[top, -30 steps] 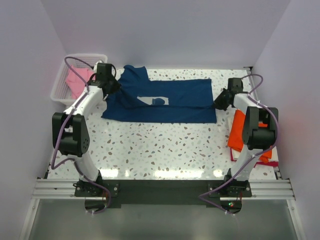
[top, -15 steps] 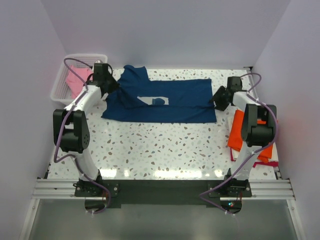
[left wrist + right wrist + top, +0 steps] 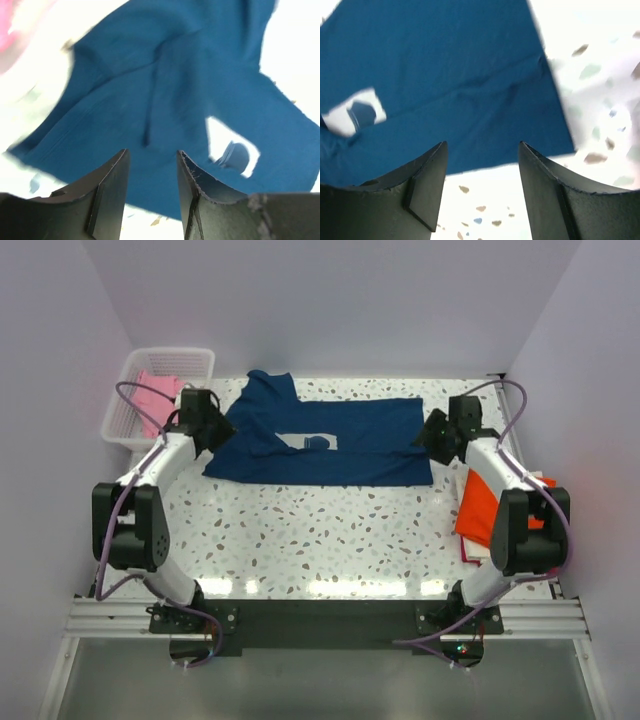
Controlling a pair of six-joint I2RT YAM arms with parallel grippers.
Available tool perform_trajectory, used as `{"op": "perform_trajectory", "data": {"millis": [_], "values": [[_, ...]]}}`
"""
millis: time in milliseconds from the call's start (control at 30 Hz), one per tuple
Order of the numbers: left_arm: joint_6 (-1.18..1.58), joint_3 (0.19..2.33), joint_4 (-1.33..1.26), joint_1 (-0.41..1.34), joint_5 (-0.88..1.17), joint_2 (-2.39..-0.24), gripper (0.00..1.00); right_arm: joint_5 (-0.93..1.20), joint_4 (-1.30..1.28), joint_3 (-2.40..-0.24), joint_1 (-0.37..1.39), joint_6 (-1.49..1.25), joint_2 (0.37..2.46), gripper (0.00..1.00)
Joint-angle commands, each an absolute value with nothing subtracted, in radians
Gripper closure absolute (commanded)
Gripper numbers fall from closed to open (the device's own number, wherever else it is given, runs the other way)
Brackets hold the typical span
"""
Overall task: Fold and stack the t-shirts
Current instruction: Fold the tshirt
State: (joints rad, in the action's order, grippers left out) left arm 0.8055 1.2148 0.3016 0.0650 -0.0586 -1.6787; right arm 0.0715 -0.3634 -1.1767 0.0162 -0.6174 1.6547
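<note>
I will next lower my left gripper back onto the navy t-shirt's near corner at the basket end and close it there.
The navy t-shirt (image 3: 340,450) lies spread across the far half of the table, folded lengthwise, with its pale chest print (image 3: 308,441) facing up. My left gripper (image 3: 217,432) is at its left end, open and empty, hovering over the cloth (image 3: 200,90) near the print (image 3: 232,154). At the right end, my right gripper (image 3: 427,438) is open above the hem corner (image 3: 445,75), holding nothing. An orange t-shirt (image 3: 482,502) rests at the table's right edge. A pink t-shirt (image 3: 155,400) sits in the basket.
The white lattice basket (image 3: 190,357) stands at the back left corner, on the table. Something red and pale shows under the orange shirt near the right edge (image 3: 470,550). Purple walls close in on three sides. Bare speckled tabletop (image 3: 320,530) lies in front of the navy shirt.
Both grippers have opened and let go of the navy shirt. The left one has drawn back toward the near side; the right has shifted slightly. The shirt lies as before.
</note>
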Motion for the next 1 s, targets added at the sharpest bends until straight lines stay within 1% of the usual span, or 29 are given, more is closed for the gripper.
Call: {"op": "perform_trajectory", "data": {"millis": [0,100,200,267,500,700,967], "values": [[0.868,1.106,0.334,0.058,-0.147,-1.562,0.54,0.003,-0.365,-1.083,0.061,-0.637,1.565,0.39],[0.877,1.016,0.348,0.057,-0.173,-1.496,0.53,-0.043,-0.35,-1.0,0.067,-0.66,1.499,0.4],[0.879,0.954,0.345,0.057,-0.204,-1.445,0.53,-0.072,-0.348,-0.951,0.066,-0.667,1.465,0.48],[0.879,0.937,0.348,0.057,-0.224,-1.436,0.53,-0.075,-0.351,-0.93,0.066,-0.667,1.465,0.5],[0.884,0.911,0.357,0.055,-0.253,-1.486,0.53,-0.094,-0.339,-0.922,0.055,-0.666,1.526,0.5],[0.864,0.914,0.273,0.037,-0.244,-1.549,0.52,-0.084,-0.333,-0.942,0.043,-0.661,1.581,0.5],[0.851,0.936,0.259,0.0,-0.258,-1.624,0.5,-0.075,-0.322,-0.948,0.038,-0.66,1.62,0.5]]}}
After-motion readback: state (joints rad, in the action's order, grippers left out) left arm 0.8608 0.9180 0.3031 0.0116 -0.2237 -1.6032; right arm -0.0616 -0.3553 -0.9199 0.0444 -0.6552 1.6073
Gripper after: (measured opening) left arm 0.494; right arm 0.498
